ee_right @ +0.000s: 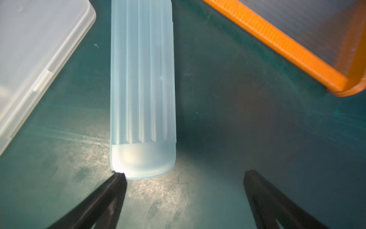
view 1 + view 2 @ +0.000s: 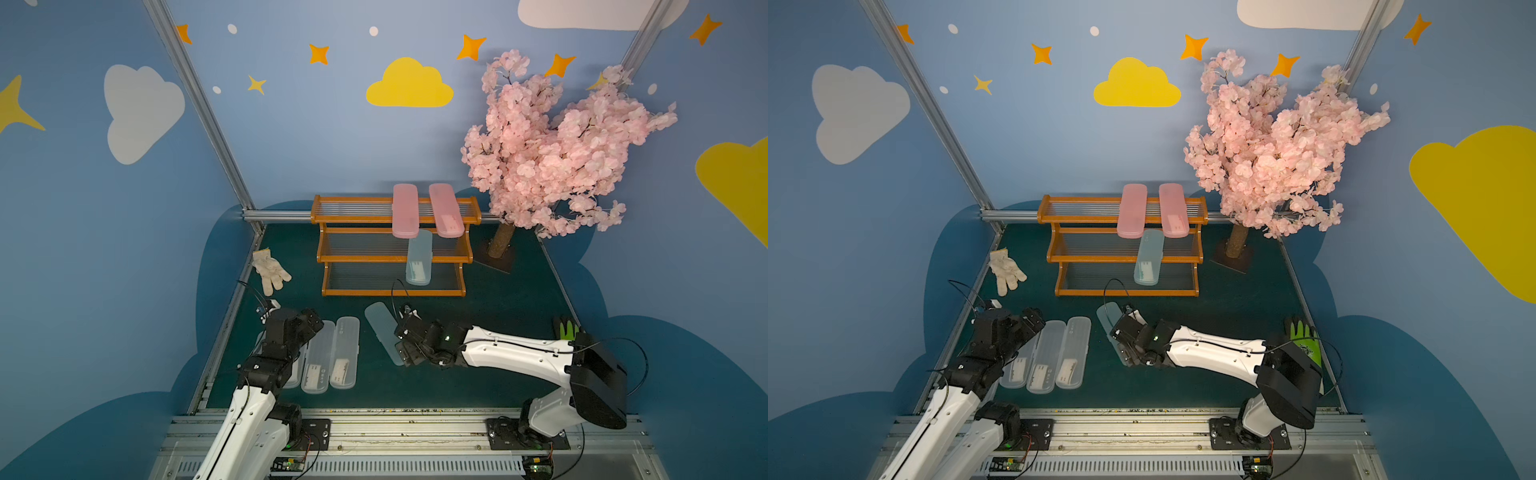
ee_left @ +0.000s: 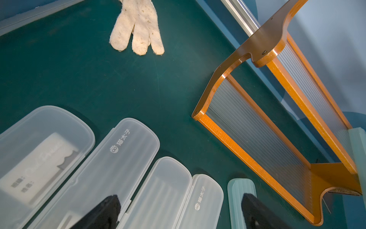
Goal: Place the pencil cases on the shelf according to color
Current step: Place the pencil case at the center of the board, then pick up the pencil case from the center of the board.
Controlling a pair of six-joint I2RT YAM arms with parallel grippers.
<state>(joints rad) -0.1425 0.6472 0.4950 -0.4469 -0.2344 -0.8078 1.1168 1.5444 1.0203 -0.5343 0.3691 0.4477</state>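
I should move my right gripper down and over toward the frosted cases, with its fingers on both sides of the pale blue case's near end [image 2: 395, 357] [image 1: 143, 158] to close, because that end is off-center beside one finger.
The orange-brown shelf [image 2: 392, 245] [image 2: 1125, 245] stands at the back of the green mat. Two pink pencil cases [image 2: 404, 210] [image 2: 445, 210] lie across its top tier. A pale blue case [image 2: 419, 257] rests lower down on it. A second pale blue case [image 2: 380, 328] [image 1: 142, 89] lies flat on the mat. My right gripper [image 1: 185, 176] [image 2: 405, 345] is open at its near end, one fingertip [image 1: 118, 178] at the case's corner and nothing between the jaws. Several clear-frosted cases [image 2: 345, 353] [image 3: 126, 158] lie side by side at front left. My left gripper [image 3: 180, 202] [image 2: 309, 322] hovers open over them.
A white glove [image 2: 270, 270] [image 3: 138, 29] lies left of the shelf. A green glove [image 2: 567, 330] lies at the mat's right edge. A pink blossom tree [image 2: 552, 145] on a square base [image 2: 496, 253] stands right of the shelf. Aluminium rails [image 2: 395, 424] border the front.
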